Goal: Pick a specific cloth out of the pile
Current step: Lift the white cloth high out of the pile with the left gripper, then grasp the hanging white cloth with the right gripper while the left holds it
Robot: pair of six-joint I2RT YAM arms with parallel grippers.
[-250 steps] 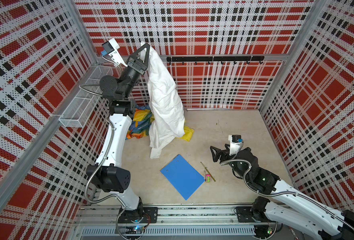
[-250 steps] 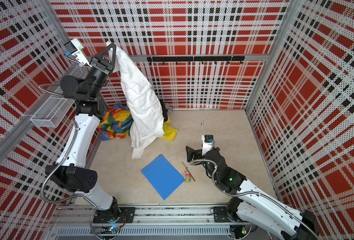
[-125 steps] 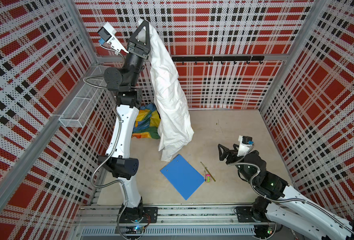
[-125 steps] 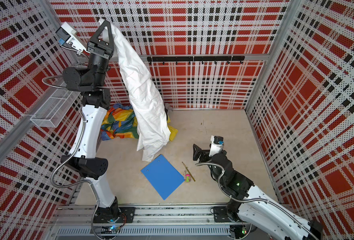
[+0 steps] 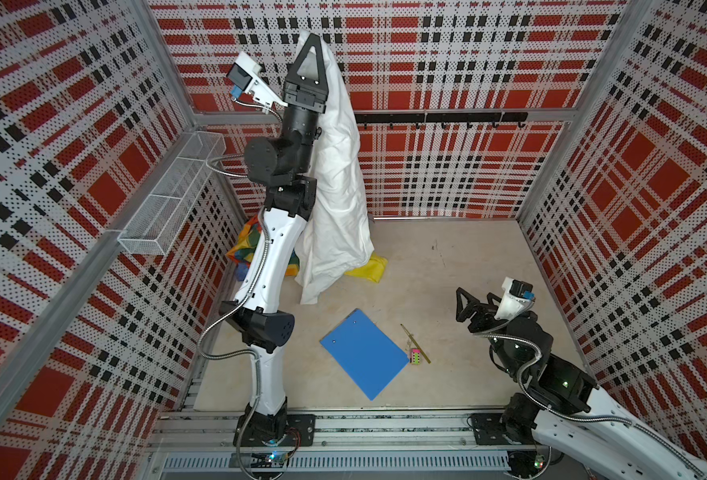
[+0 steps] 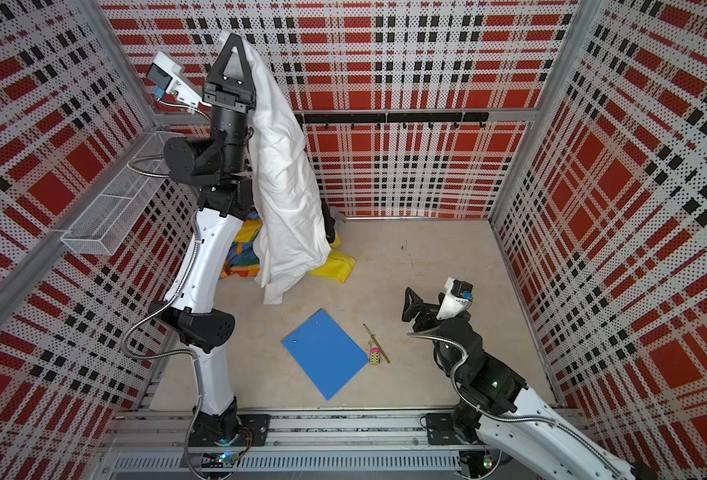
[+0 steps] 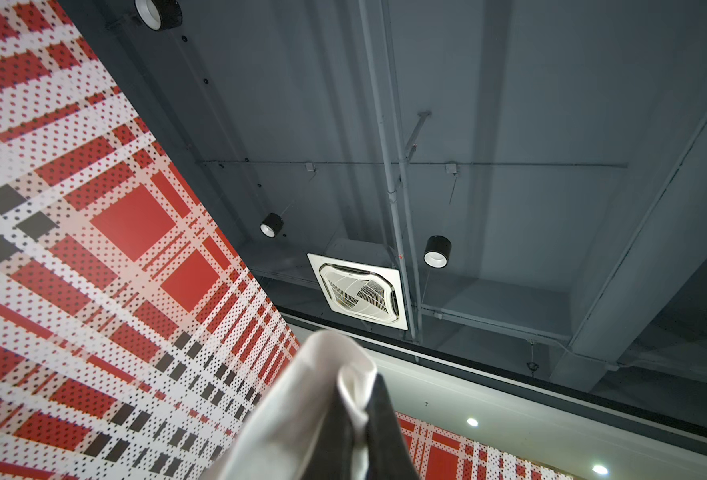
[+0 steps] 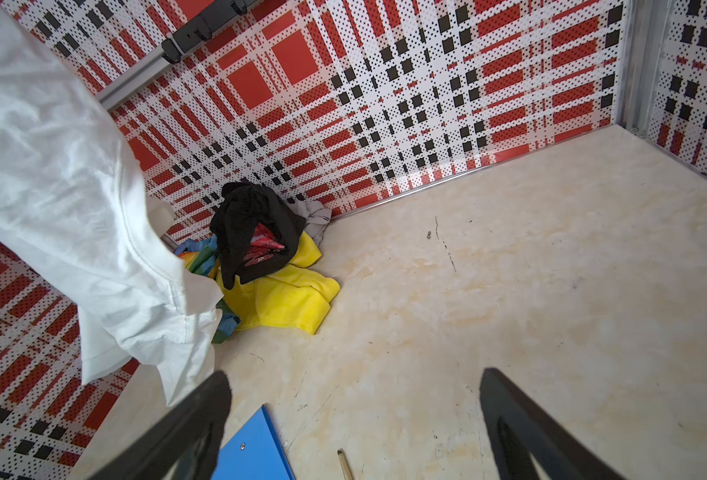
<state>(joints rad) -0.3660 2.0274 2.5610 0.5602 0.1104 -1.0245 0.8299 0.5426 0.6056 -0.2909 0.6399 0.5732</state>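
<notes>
I will reach outward toward the pile with my right gripper next and close it on the sheet's lower side edge [image 5: 359,232] [image 8: 171,280]. That edge hangs outward, free below my left gripper's hold.
The cloth [image 5: 335,187] [image 6: 285,187] is a large wrinkled white sheet. It hangs from my left gripper [image 5: 312,39] [image 6: 233,39], which points upward high by the back wall and is shut on the sheet's top. In the left wrist view a white fold [image 7: 302,407] is pinched in the left gripper [image 7: 358,411]. The sheet's lower end [image 8: 144,332] dangles in front of the pile [image 8: 260,257] [image 5: 252,245] of rainbow, yellow and black fabric in the back left corner. My right gripper [image 5: 474,305] [image 6: 422,307] [image 8: 354,378] is open and empty, low on the right.
A blue clipboard [image 5: 364,353] [image 6: 325,353] [image 8: 256,453] lies on the floor at the front middle, with a thin stick and a small pink block [image 5: 415,356] beside it. A wire basket [image 5: 169,199] is on the left wall and a hook rail [image 5: 439,118] on the back wall.
My left arm has straightened upward, lifting the white cloth higher, and the cloth's lower end has swung back toward the pile. My right gripper has drifted to the right, still open.
</notes>
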